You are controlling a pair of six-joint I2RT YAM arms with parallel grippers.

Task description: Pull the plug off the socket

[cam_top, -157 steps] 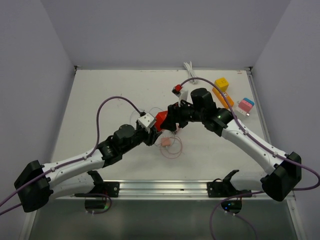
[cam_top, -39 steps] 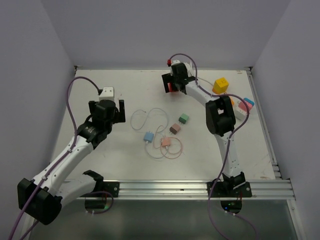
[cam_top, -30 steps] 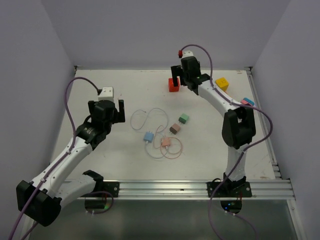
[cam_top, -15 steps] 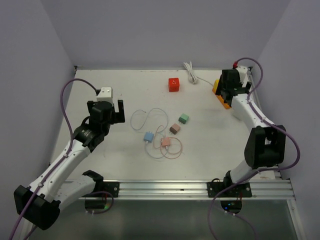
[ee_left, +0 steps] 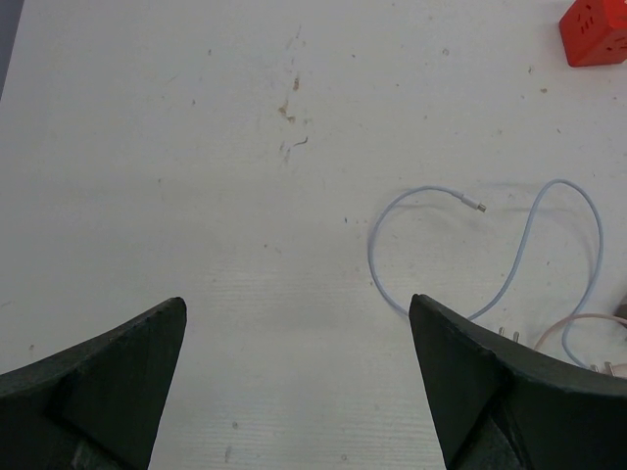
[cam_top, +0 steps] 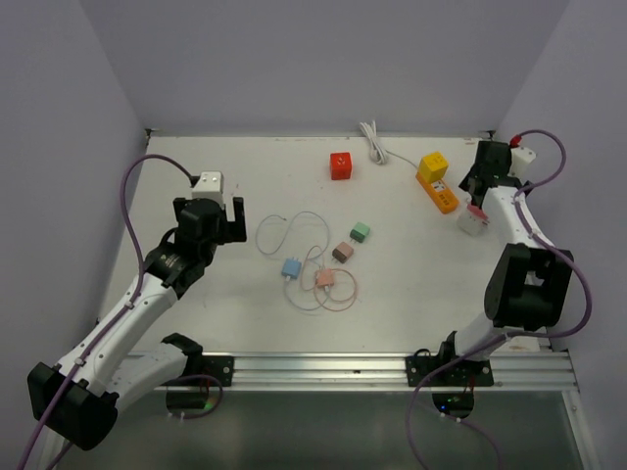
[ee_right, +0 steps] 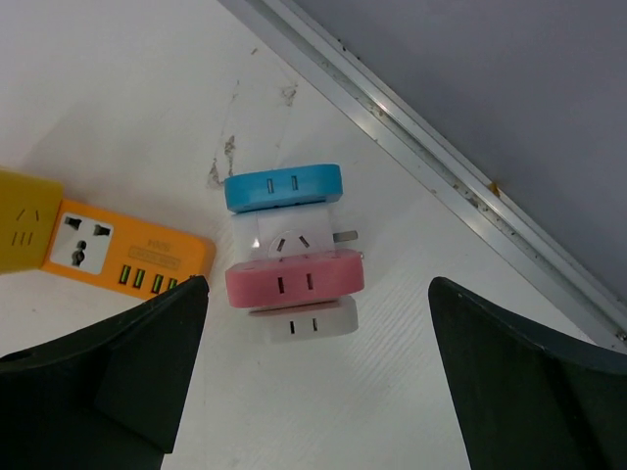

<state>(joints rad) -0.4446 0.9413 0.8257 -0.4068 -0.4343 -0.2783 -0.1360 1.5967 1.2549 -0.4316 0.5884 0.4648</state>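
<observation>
I need to move my right gripper down around the short ends of the pink-red plug block (cam_top: pixel 477 212) (ee_right: pixel 295 280) and close it, because the block is below the gripper, framed between its open fingers.
A red cube socket (cam_top: pixel 340 164) stands alone at the far middle of the table, also seen in the left wrist view's corner (ee_left: pixel 594 31). Small plugs lie mid-table among thin looped cables: green (cam_top: pixel 360 232), brown (cam_top: pixel 342 253), blue (cam_top: pixel 291 267) and pink (cam_top: pixel 324 279). My left gripper (cam_top: pixel 209 230) hovers open over bare table at the left (ee_left: pixel 297 304), its jaws holding nothing. My right gripper (cam_top: pixel 485 181) is open at the far right, above a stack of blue, pink and white adaptors (ee_right: pixel 294 280), touching none of them.
An orange power strip (cam_top: pixel 438 188) with a yellow block (cam_top: pixel 434 164) and a white cable (cam_top: pixel 373 140) lies at the back right. The adaptor stack (cam_top: pixel 474 217) sits close to the table's right rail (ee_right: pixel 431 162). A pale blue cable (ee_left: pixel 509 284) loops right of my left fingers.
My right arm swung from the red cube at the far middle across to the far right edge, leaving the cube on the table. The left arm has pulled back from the centre to the left.
</observation>
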